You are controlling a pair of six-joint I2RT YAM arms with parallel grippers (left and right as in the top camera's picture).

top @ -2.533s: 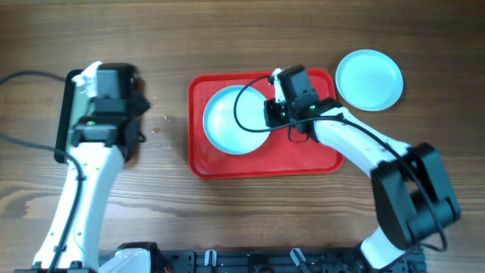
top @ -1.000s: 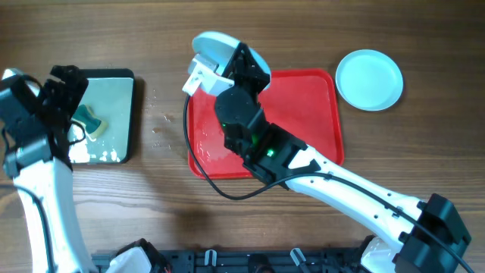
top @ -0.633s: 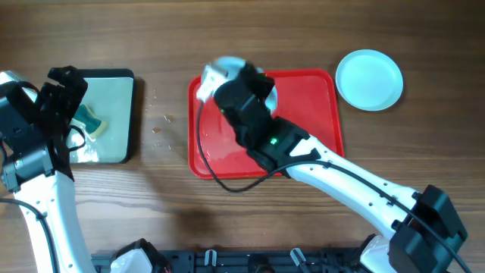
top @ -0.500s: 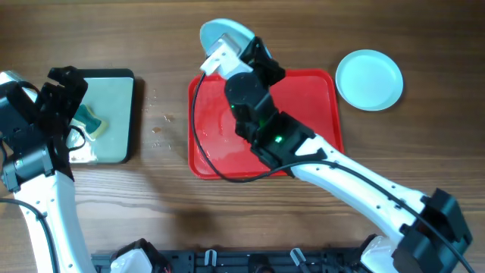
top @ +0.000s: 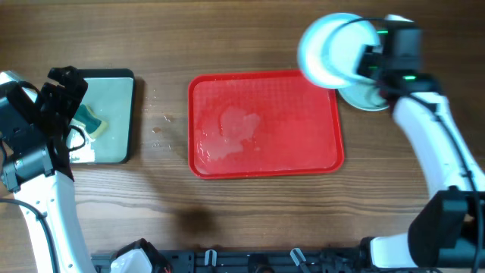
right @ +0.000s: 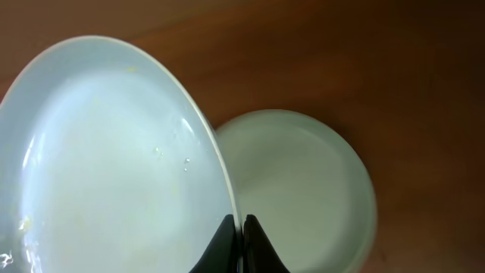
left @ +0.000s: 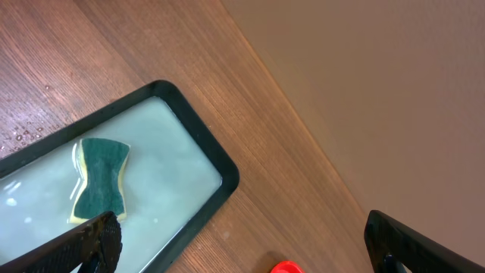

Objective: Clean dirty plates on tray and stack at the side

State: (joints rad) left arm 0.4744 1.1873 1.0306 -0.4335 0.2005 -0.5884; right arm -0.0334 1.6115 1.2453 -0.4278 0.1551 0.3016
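Next, my right gripper shifts the held plate to the right in the overhead view, as it still overhangs the tray's corner. Then it comes down onto the flat second plate (top: 367,90) (right: 296,194).
The red tray (top: 303,121) lies mid-table with only a film of water on it; a small round red thing (left: 286,267) peeks into the left wrist view. My right gripper (top: 370,61) (right: 243,231) is shut on the rim of a pale plate (top: 332,49) (right: 114,159), held tilted up on edge. Under it, beside the tray's far right corner, a second pale plate (top: 373,98) (right: 303,189) lies flat on the wood, partly hidden. My left gripper (top: 64,98) (left: 246,246) hangs open over the black pan, holding nothing.
A black-rimmed pan (top: 130,114) (left: 201,144) of water stands at the left, with a green and yellow sponge (top: 87,121) (left: 98,178) lying in it. Water drops (top: 159,129) dot the wood between pan and tray.
My right arm has swung from the middle of the tray across to the far right, carrying the plate over the one lying beside the tray. The left arm has moved up and aside and opened its gripper.
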